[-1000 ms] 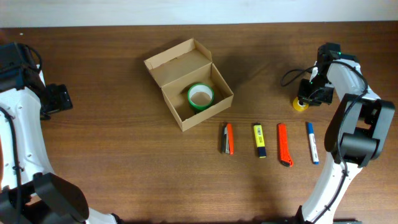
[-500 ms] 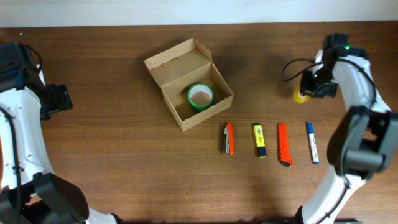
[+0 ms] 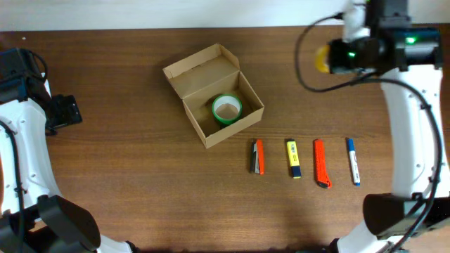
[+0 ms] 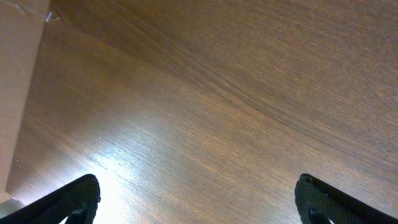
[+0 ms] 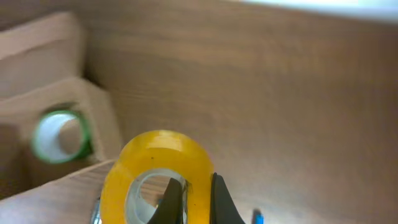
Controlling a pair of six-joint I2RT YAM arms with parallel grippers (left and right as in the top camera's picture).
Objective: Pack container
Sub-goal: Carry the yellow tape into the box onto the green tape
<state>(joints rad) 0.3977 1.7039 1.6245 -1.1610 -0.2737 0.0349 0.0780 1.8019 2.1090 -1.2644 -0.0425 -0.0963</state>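
The green roll's core [image 3: 227,110] [image 5: 70,136] is below and to the left in the overhead view, so the robot's right gripper will next move across, then down into it to release.
The container [image 3: 184,79] is an open tan cardboard box with its flap lid up, at centre-left of the table; it also shows in the right wrist view [image 5: 59,106]. A green tape roll [image 3: 226,109] lies inside it, seen too in the right wrist view [image 5: 59,135]. My right gripper [image 3: 329,57] is raised high at the back right, shut on a yellow tape roll [image 5: 158,174], one finger inside its core. The roll shows overhead too [image 3: 322,59]. My left gripper [image 4: 198,199] is open and empty over bare wood at the far left.
A row lies on the table in front of the box: a black-and-orange item [image 3: 257,156], a yellow highlighter [image 3: 292,158], an orange cutter [image 3: 321,163] and a blue pen [image 3: 352,161]. The left arm [image 3: 60,112] sits by the left edge.
My right gripper has lifted the yellow tape roll off the table and carried it up and toward the back, slightly left. The left arm has not moved.
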